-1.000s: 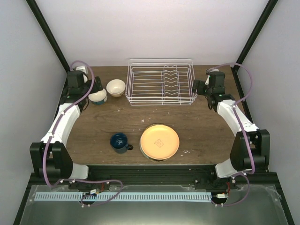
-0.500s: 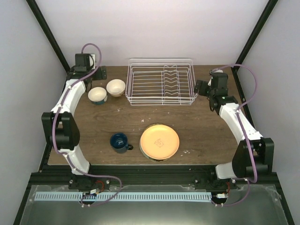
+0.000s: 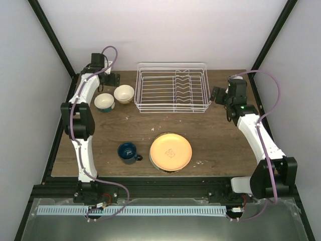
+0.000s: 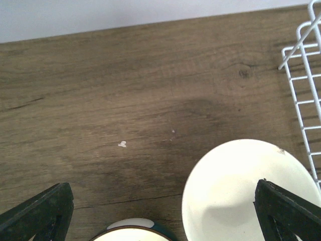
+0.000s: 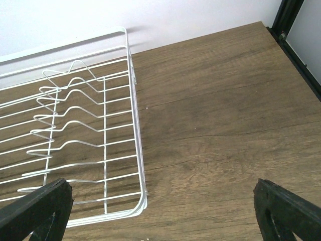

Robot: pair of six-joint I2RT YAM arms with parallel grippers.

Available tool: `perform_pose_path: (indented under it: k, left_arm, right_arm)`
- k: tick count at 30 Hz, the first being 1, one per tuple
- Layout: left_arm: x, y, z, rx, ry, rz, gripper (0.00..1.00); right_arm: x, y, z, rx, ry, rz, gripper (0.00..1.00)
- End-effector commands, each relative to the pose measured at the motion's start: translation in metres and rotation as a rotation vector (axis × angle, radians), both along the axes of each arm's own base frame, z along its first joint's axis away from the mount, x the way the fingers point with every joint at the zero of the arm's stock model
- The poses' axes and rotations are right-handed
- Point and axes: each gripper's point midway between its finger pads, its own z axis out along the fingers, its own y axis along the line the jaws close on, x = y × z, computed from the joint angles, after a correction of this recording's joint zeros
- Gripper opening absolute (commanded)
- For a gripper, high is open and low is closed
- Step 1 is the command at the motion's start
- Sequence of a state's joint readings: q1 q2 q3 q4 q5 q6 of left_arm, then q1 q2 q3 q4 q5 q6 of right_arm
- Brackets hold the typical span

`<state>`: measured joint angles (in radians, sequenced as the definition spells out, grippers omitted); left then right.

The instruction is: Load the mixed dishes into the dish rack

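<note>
I should lower my left gripper next and move it toward the rack, onto the cream bowl's rim by the blue bowl [image 3: 115,96] [image 4: 185,213].
The white wire dish rack [image 3: 172,88] stands empty at the back centre. A cream bowl [image 3: 124,93] and a white bowl with blue outside [image 3: 104,102] sit left of it. A dark blue mug [image 3: 128,152] and an orange-yellow plate [image 3: 171,151] sit near the front; a pale rim shows under the plate's front edge. My left gripper [image 3: 111,79] is open and empty, raised behind the bowls. Its wrist view shows the cream bowl [image 4: 246,191], the blue bowl's rim [image 4: 131,232] and a rack corner [image 4: 306,75]. My right gripper [image 3: 215,94] is open and empty beside the rack's right end [image 5: 75,135].
Black frame posts rise at both back corners, and the pale walls stand close on the left, right and rear. Bare wooden table [image 3: 220,135] lies between the rack and the front dishes. A black post foot [image 5: 288,20] shows at the right rear corner.
My left arm has moved off the blue bowl and swung back and to the right, toward the rear wall behind the bowls. My right arm has shifted slightly right.
</note>
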<state>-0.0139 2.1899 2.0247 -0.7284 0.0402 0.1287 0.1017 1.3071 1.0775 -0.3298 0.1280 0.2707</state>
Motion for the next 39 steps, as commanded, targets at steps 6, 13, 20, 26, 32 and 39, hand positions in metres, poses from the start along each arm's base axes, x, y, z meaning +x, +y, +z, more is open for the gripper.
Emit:
perform_pose_path:
  k: [6, 13, 20, 26, 32, 39]
  left_arm:
    - [-0.01, -0.015, -0.046, -0.023, 0.136, -0.102, 1.0]
    - [-0.01, -0.022, -0.073, -0.059, 0.181, -0.121, 0.98]
    - [-0.011, -0.03, -0.09, -0.097, 0.206, -0.141, 0.93]
    - [-0.015, -0.041, -0.103, -0.137, 0.235, -0.167, 0.68]
    - [-0.019, -0.047, -0.113, -0.15, 0.259, -0.178, 0.43]
    - [-0.019, -0.045, -0.105, -0.137, 0.246, -0.168, 0.06]
  right_arm:
    - [0.009, 0.0, -0.011, -0.01, 0.04, -0.013, 1.0]
    - [0.021, 0.001, -0.02, -0.017, 0.063, -0.007, 1.0]
    - [0.027, 0.004, -0.027, -0.007, 0.078, -0.003, 1.0]
    - [0.029, 0.004, -0.028, -0.003, 0.08, -0.002, 1.0]
    - [0.029, 0.005, -0.031, 0.004, 0.087, -0.002, 1.0]
    - [0.028, 0.007, -0.032, 0.01, 0.089, 0.004, 1.0]
